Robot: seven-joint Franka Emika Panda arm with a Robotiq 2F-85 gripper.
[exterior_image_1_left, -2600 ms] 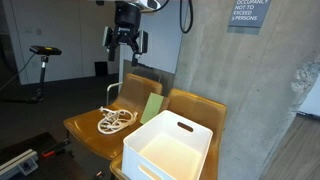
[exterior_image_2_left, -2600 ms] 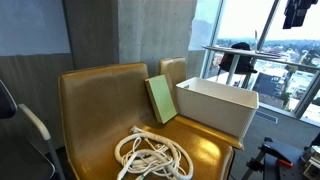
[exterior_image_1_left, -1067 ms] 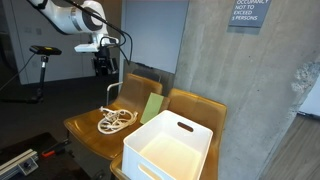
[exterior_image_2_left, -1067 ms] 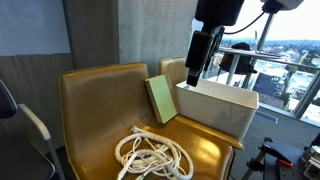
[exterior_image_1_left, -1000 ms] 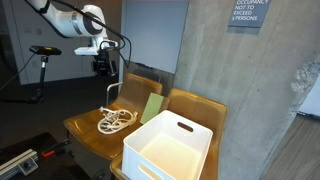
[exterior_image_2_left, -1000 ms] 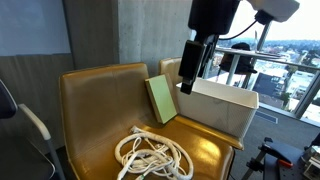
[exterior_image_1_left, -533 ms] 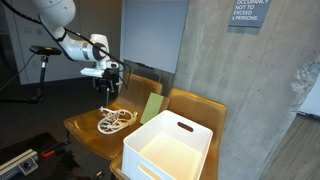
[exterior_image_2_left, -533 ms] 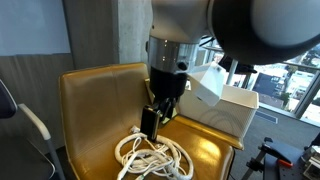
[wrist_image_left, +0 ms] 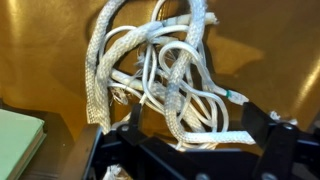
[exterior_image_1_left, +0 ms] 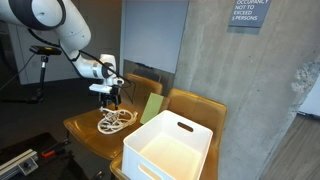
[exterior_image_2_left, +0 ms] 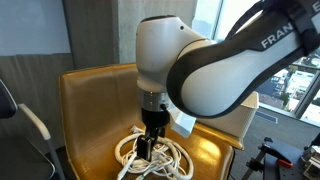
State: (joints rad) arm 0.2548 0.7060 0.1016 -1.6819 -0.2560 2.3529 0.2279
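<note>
My open gripper should lower around the white rope's thick bend below, between my fingers.
A tangled pile of white rope [exterior_image_1_left: 114, 121] lies on the seat of a tan leather chair [exterior_image_1_left: 85, 130]; it also shows in the other exterior view [exterior_image_2_left: 150, 157] and fills the wrist view [wrist_image_left: 165, 75]. My gripper [exterior_image_1_left: 110, 103] has come down onto the pile, seen from behind in an exterior view [exterior_image_2_left: 146, 148]. In the wrist view the gripper [wrist_image_left: 200, 128] is open, its two black fingers [wrist_image_left: 272, 135] standing either side of a rope loop, which lies between them. The jaws have not closed on it.
A green book [exterior_image_1_left: 151, 107] leans against the chair back, its corner showing in the wrist view [wrist_image_left: 15, 140]. A white plastic bin [exterior_image_1_left: 168, 148] sits on the neighbouring seat. A concrete wall [exterior_image_1_left: 260, 90] stands beside the chairs. A camera on a tall stand is behind.
The arm has swung from high near the bin down and across to the rope pile; the gripper now sits low over the rope. Rope, book and bin have not moved.
</note>
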